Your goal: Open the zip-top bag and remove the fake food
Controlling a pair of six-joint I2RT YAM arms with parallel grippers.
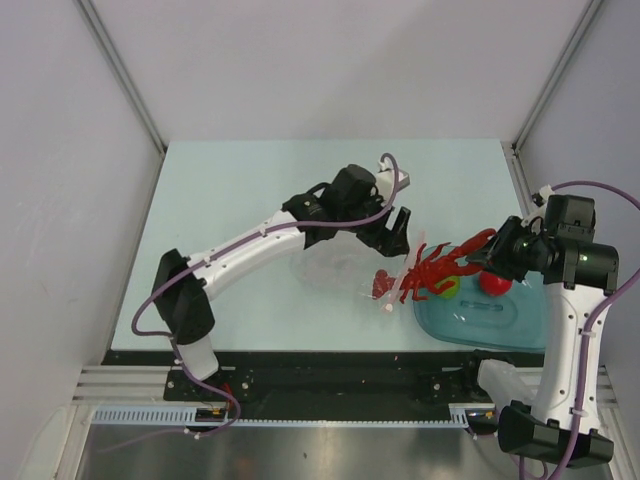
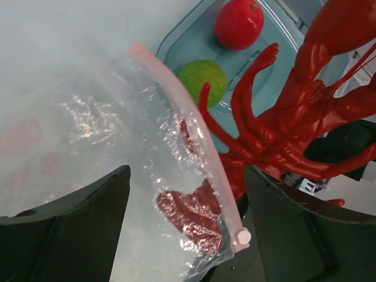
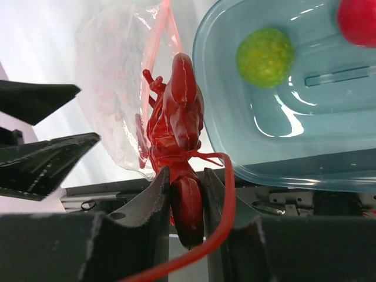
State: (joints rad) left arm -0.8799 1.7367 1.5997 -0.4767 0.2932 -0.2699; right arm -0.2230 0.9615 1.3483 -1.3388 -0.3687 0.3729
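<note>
My right gripper pulls away from the bag next, then lowers to release the lobster into the tray (image 1: 478,312) (image 3: 294,120), since the lobster's tail is still behind the plastic.
The clear zip-top bag (image 2: 111,129) lies on the table with its pink zip strip (image 2: 194,129) toward the tray. My left gripper (image 2: 185,235) is open above the bag's zip corner, fingers wide on either side and not touching it. My right gripper (image 3: 185,176) is shut on a claw of the red lobster (image 3: 179,111). The lobster (image 1: 440,270) hangs between bag and tray, its tail (image 2: 188,211) still behind the bag's plastic. The lime-green ball (image 2: 202,79) and the small red fruit (image 2: 239,23) lie in the tray.
The translucent teal tray (image 1: 500,322) sits at the table's front right, under my right gripper (image 1: 487,258). My left gripper (image 1: 392,238) is close to the lobster's legs. White walls enclose the table on three sides.
</note>
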